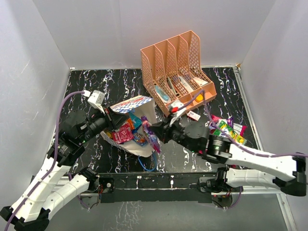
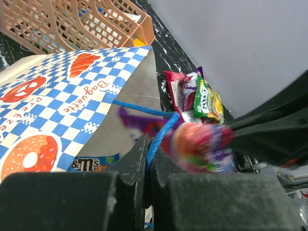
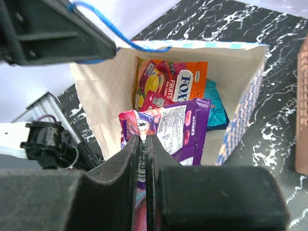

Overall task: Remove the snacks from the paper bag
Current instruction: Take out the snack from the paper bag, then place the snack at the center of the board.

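My right gripper swings away from the bag's opening toward the packets on the tabletop next, turning downward, since other snacks already lie there.
The checked paper bag (image 1: 129, 105) lies on its side with its mouth open toward the near edge; it also shows in the left wrist view (image 2: 57, 96) and the right wrist view (image 3: 96, 91). My left gripper (image 2: 147, 144) is shut on the bag's blue cord handle (image 2: 161, 132), holding the mouth open. My right gripper (image 3: 143, 139) is shut on a magenta-purple packet (image 3: 180, 125), held at the bag's mouth (image 1: 151, 134). An orange-red packet (image 3: 168, 86) and a blue packet (image 3: 214, 108) lie inside. Several packets (image 1: 226, 129) lie on the table at right.
A peach mesh file organizer (image 1: 175, 72) stands behind the bag, with small items in its slots. White walls close the table on three sides. The second blue cord handle (image 1: 148, 167) lies by the near edge.
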Available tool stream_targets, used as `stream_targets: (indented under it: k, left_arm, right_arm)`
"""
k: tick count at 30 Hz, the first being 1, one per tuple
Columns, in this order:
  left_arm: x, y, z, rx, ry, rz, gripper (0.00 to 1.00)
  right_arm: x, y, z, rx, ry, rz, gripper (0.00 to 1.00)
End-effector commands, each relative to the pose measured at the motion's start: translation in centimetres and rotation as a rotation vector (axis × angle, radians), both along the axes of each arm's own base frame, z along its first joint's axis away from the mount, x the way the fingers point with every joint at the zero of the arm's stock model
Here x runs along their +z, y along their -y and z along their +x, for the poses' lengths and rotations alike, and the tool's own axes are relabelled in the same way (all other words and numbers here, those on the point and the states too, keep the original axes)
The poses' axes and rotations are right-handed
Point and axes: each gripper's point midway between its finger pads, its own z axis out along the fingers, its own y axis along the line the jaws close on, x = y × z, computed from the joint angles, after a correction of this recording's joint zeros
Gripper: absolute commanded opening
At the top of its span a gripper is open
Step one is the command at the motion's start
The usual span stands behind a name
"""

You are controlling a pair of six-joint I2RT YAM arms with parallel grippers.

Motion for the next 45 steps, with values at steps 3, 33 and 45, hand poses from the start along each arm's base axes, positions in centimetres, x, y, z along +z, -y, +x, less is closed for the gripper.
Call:
stream_targets:
  k: [3,33,45]
  left_arm:
    - [-1.0,-0.3,0.9,0.035,0.007,0.037,0.00]
    - [-0.2,0.4,1.6,0.008,0.009,0.058,0.00]
    - [1.0,1.1,0.1,-0.061,0.031,0.006,0.00]
  right_arm:
    - [7.9,7.3,-0.9,-0.137,-0.048,0.104,0.08]
    - [-13.6,15.3,2.4,-0.779,-0.370,-0.544,0.08]
    - [-19.9,10.7,5.1,-0.679,-0.420,-0.639,0.08]
